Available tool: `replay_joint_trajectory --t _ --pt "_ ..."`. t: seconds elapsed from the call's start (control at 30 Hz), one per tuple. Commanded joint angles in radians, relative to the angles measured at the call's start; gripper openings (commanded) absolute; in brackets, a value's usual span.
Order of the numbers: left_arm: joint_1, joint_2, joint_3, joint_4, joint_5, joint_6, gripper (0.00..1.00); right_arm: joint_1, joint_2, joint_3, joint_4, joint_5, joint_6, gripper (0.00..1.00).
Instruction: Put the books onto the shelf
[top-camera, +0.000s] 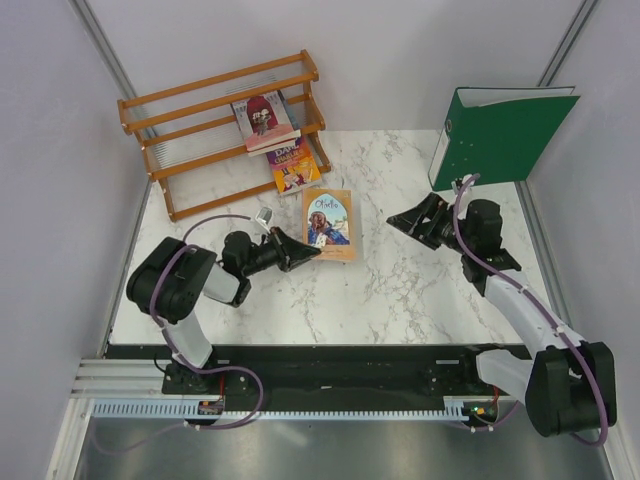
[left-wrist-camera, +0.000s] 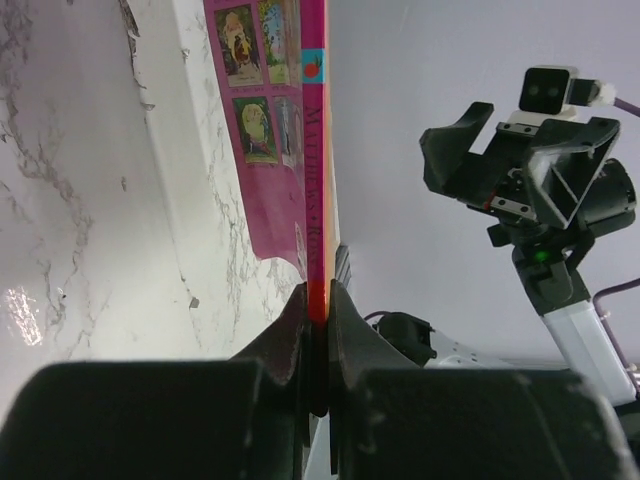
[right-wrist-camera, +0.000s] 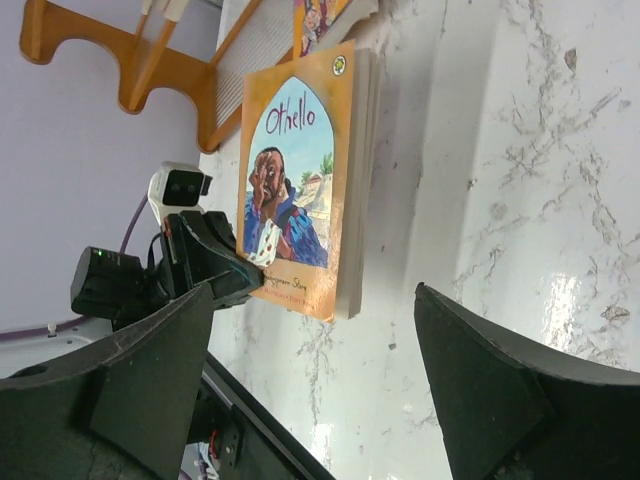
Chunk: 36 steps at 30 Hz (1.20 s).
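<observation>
My left gripper moves outward next and releases the Othello book (top-camera: 329, 224) flat onto the yellow-purple book (top-camera: 294, 166). That spot on the shelf's lowest level lies outward of the gripper.
My left gripper (top-camera: 305, 254) (left-wrist-camera: 318, 290) is shut on the near left corner of the orange Othello book (top-camera: 329, 224) (right-wrist-camera: 300, 180). In the left wrist view the book stands edge-on and shows its pink back cover (left-wrist-camera: 270, 120). My right gripper (top-camera: 405, 222) (right-wrist-camera: 312, 295) hangs open to the right of that book and touches nothing. A pink-maroon book (top-camera: 264, 120) lies on the wooden shelf (top-camera: 215, 81) (right-wrist-camera: 170, 70) at the back left. A yellow-purple book (top-camera: 294, 166) leans at the shelf's lowest tier.
A big green ring binder (top-camera: 500, 135) stands at the back right against the wall. The marble table (top-camera: 400, 290) ends at grey walls on the left, the right and the back. Both arm bases sit on the black rail at the near edge.
</observation>
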Motion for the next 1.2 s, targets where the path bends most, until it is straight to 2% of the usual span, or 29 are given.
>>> replay_joint_trajectory --t 0.0,0.27,0.63,1.17 --pt "0.047 0.065 0.055 0.212 0.128 -0.061 0.02 0.004 0.033 -0.008 0.073 0.003 -0.001 0.88" --pt "0.146 0.214 0.105 0.412 0.157 -0.198 0.02 0.006 0.070 -0.031 0.118 -0.018 0.010 0.88" --pt "0.177 0.230 0.232 0.350 0.237 -0.209 0.02 0.006 0.110 -0.054 0.162 -0.038 0.020 0.88" --pt "0.235 0.274 0.344 0.297 0.210 -0.250 0.02 0.004 0.157 -0.064 0.199 -0.069 0.030 0.88"
